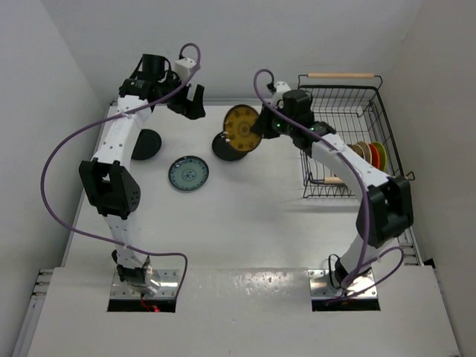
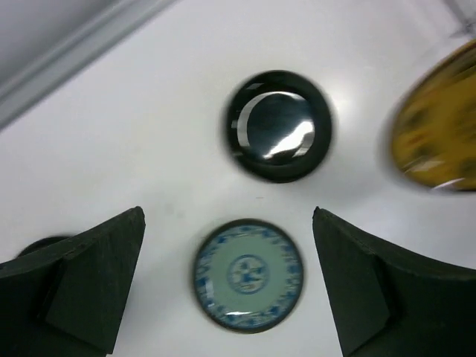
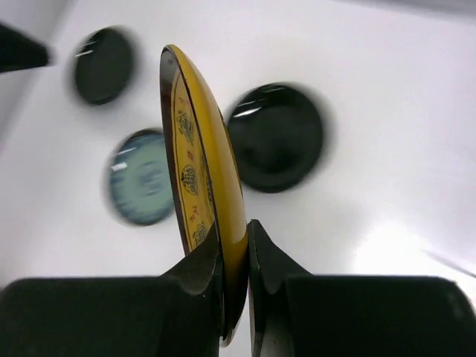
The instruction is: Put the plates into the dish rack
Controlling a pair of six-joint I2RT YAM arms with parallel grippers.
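Free wires of the dish rack lie to the right in the top view, beside the racked plates, so next my right gripper will cross over there, lower the mustard-yellow plate and let it go.
My right gripper (image 1: 262, 123) is shut on the rim of a mustard-yellow patterned plate (image 1: 242, 128), held on edge above the table; the right wrist view shows the plate (image 3: 197, 171) pinched between its fingers. A glossy black plate (image 1: 225, 147) lies under it, and shows in the left wrist view (image 2: 279, 125). A blue-grey patterned plate (image 1: 188, 173) lies flat on the table, below and between my left gripper's fingers in its wrist view (image 2: 248, 274). Another black plate (image 1: 146, 143) lies at the left. My left gripper (image 1: 192, 104) is open and empty, raised near the back wall. The dish rack (image 1: 349, 134) stands at the right and holds several plates (image 1: 370, 155) on edge.
The rack has a wooden rod handle (image 1: 341, 75) at its far end and another (image 1: 332, 179) at its near end. White walls close in the table at the back and both sides.
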